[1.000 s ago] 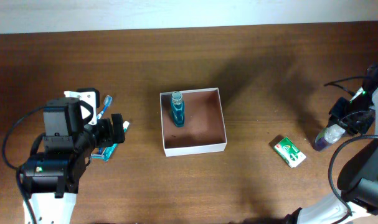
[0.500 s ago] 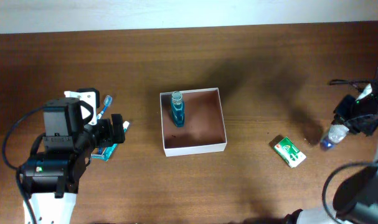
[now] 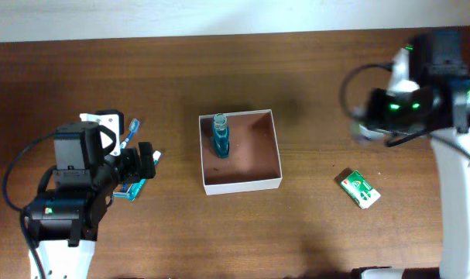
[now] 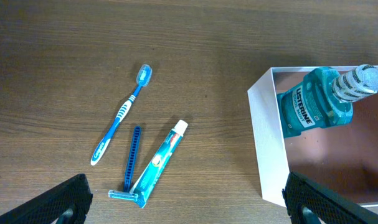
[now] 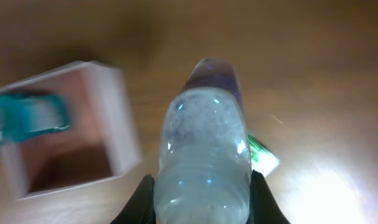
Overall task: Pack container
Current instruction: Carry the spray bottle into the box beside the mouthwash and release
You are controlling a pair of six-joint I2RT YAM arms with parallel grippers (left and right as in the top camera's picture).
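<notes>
The clear bottle needs to go down next into the container's free space beside the teal mouthwash bottle, and my right gripper needs to lower it there.
The container is a square white-walled box with a reddish-brown inside at the table's middle; it also shows in the left wrist view and the right wrist view. A teal mouthwash bottle stands in its back left corner. My right gripper is shut on a clear bottle with a purple lower part and holds it in the air, right of the container. In the overhead view that bottle shows, blurred, at the right gripper. My left gripper is open and empty, left of the container.
A blue toothbrush, a blue razor and a toothpaste tube lie on the table left of the container. A small green carton lies at the right, also in the right wrist view.
My right arm has lifted the clear bottle off the table at the far right and swung up and left toward the container. The left arm has not moved.
</notes>
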